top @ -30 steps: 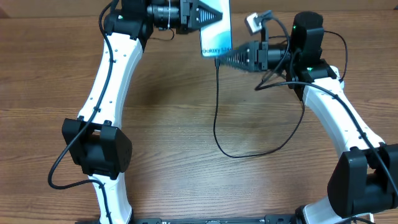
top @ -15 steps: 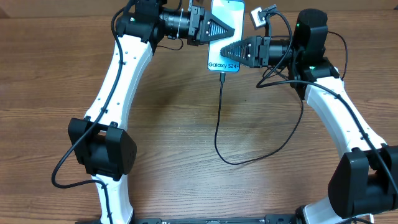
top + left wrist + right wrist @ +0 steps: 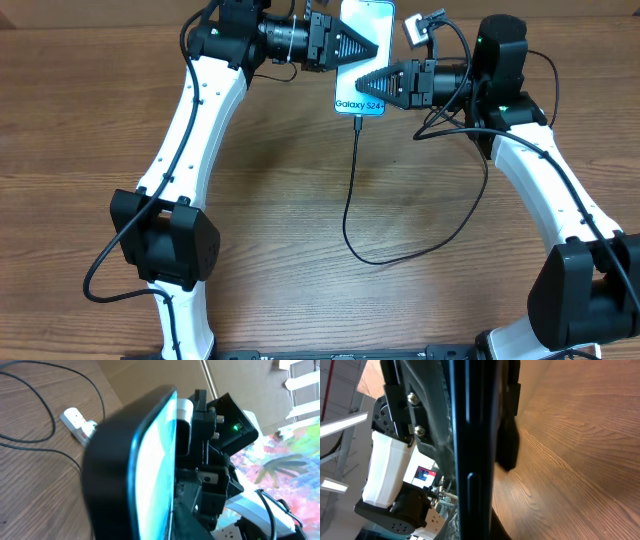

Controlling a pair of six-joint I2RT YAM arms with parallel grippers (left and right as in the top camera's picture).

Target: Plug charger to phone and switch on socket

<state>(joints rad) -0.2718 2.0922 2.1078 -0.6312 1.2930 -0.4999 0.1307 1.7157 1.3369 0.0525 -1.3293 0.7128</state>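
I should lower the plugged-in phone with my right gripper, leftward in the overhead view, onto bare tabletop and release it next.
The phone (image 3: 365,60), screen lit light blue-teal, is held up at the back of the table between both arms. My right gripper (image 3: 370,82) is shut on its right edge near the "Galaxy S24" text; the right wrist view shows the phone (image 3: 470,450) edge-on between the jaws. My left gripper (image 3: 350,45) reaches over its left edge, and the phone (image 3: 150,460) takes up the middle of the left wrist view, hiding much of the jaws. The charger (image 3: 350,180) hangs from the phone's lower end and loops across the table. The socket (image 3: 74,416), white with a red mark, lies on the table behind.
The wooden table (image 3: 260,200) spreads below both arms. The black charger cable curls at mid-table (image 3: 380,260) and runs up toward the right arm (image 3: 540,180). Thin black cables (image 3: 30,440) lie near the socket.
The phone has shifted right. My right gripper has closed onto its edge. Over the last half second almost nothing has moved.
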